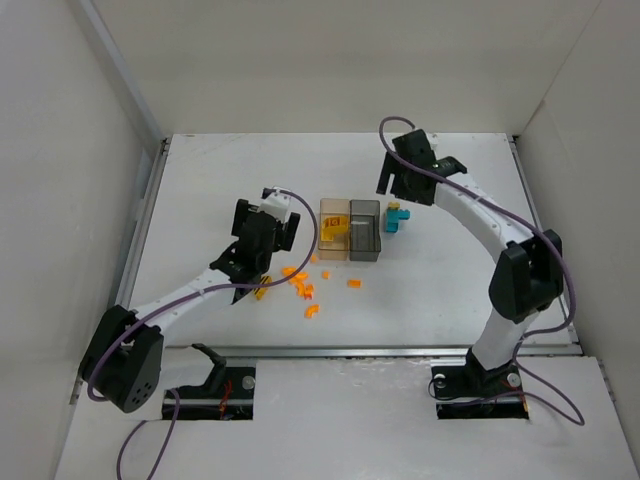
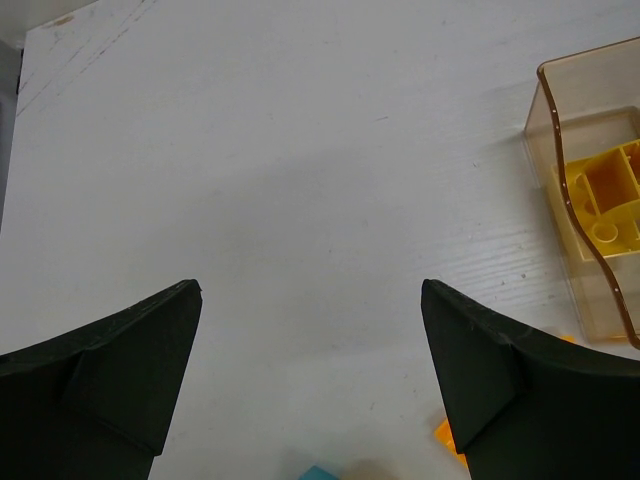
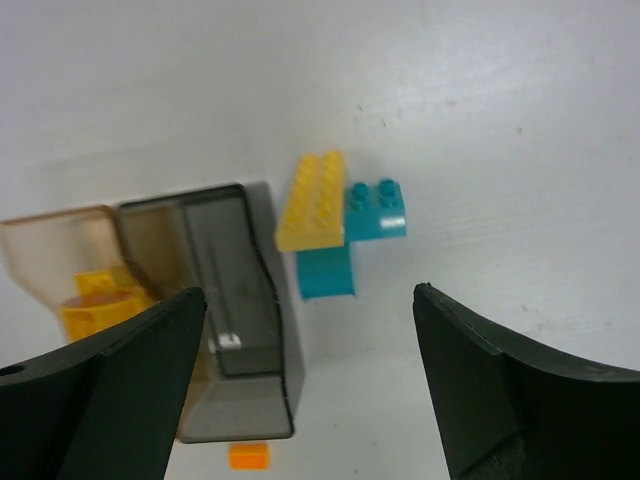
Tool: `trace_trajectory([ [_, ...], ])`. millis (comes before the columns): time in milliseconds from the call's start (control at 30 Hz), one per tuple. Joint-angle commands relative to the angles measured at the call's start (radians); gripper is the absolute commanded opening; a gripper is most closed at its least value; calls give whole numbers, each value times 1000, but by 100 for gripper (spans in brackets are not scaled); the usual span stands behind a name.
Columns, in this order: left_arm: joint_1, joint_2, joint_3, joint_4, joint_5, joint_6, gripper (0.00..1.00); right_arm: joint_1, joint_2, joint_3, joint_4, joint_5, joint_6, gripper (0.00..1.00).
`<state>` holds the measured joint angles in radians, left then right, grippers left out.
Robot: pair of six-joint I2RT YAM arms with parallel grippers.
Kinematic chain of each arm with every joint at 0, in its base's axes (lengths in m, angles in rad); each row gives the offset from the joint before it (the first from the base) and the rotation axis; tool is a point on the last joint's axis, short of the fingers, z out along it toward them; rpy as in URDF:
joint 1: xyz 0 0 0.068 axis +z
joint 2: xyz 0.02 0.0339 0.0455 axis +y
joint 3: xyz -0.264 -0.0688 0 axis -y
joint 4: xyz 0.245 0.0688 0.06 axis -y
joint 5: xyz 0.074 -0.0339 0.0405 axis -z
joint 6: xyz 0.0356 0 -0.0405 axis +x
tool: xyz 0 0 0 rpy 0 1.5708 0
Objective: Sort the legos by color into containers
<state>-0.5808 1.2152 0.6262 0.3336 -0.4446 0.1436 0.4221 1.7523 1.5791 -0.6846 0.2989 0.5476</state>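
Observation:
The right gripper lowers its open fingers astride the teal brick's near end [image 1: 391, 227] [image 3: 326, 273] below next and closes, since that end shows bare beneath the yellow brick.
The amber bin [image 1: 334, 229] and the grey bin [image 1: 365, 231] stand side by side mid-table. The amber bin [image 2: 590, 200] holds a yellow brick [image 2: 605, 205]. Several orange legos [image 1: 301, 285] lie in front of the bins. A yellow brick [image 3: 314, 200] rests on teal bricks [image 3: 327, 272] right of the grey bin [image 3: 230, 310]. My left gripper [image 2: 310, 285] is open and empty over bare table left of the amber bin. It also shows in the top view [image 1: 272, 230]. My right gripper [image 3: 310, 292] is open and empty above the teal bricks, seen from above too [image 1: 405, 185].
A single orange brick [image 3: 248, 456] lies by the grey bin's near end. A yellow black-striped brick [image 1: 262, 293] lies under the left arm. A teal corner [image 2: 320, 472] shows below the left fingers. White walls enclose the table [image 1: 450, 300] on three sides.

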Motion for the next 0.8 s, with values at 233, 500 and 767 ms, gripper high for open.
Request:
trace_trajectory([
  [233, 2, 4, 56, 51, 20, 4, 90, -5, 73, -82, -10, -15, -5, 77],
  [500, 12, 4, 56, 51, 20, 4, 90, -14, 167, -73, 59, -24, -28, 64],
  [767, 12, 14, 56, 81, 29, 4, 90, -14, 220, -34, 69, -14, -48, 57],
])
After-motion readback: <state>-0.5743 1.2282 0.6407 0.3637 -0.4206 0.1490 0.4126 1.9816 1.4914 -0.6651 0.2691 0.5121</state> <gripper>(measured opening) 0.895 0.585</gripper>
